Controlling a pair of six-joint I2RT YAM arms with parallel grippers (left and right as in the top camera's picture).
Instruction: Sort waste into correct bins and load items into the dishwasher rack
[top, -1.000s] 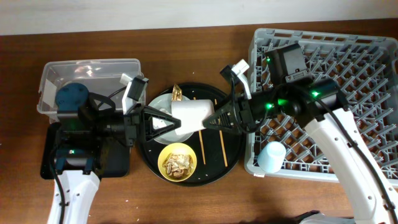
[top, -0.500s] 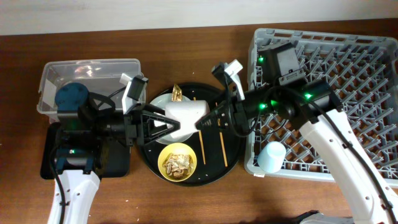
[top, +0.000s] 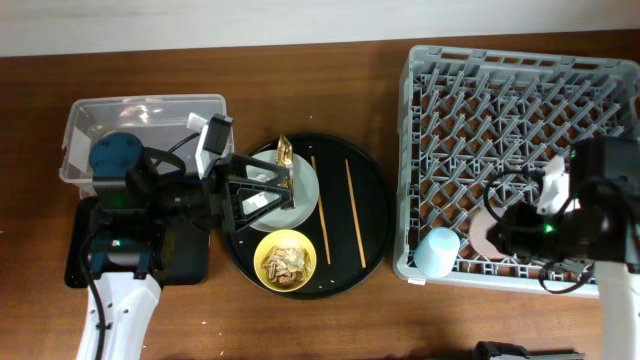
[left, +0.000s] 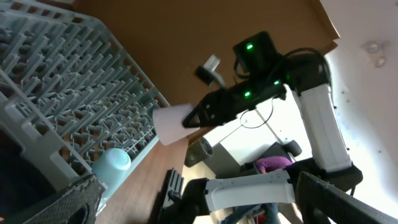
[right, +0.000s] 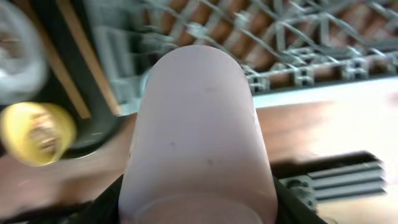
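Note:
I need to lower the pink cup (top: 486, 236) with my right gripper onto the rack's front wires below, beside the blue cup that fills the rack's corner, and let the pink cup go.
My right gripper (top: 497, 233) is shut on the pink cup (right: 199, 124), holding it above the front part of the dishwasher rack (top: 520, 100); the cup (top: 486, 236) is to the right of the blue cup (top: 437, 250), which stands in the rack. My left gripper (top: 256, 192) is open over the grey-green plate (top: 303, 188), with a white tissue (top: 257, 201) lying on the plate beneath it. On the plate's far rim lies a gold wrapper (top: 284, 152). The yellow bowl (top: 285, 262) holds brown food scraps. Two chopsticks (top: 321, 195) lie on the round tray. The left wrist view shows the pink cup (left: 174, 122) in the air.
The clear tub (top: 140, 122) stands at the far left, and the shallow black tray (top: 190, 258) lies in front of it, under my left arm. Plate, bowl and chopsticks all sit on the big round black tray (top: 375, 215). The rack's pegs fill the right side.
My left gripper has opened and let go of the pink cup. My right arm has carried the cup from over the round tray to the rack's front middle.

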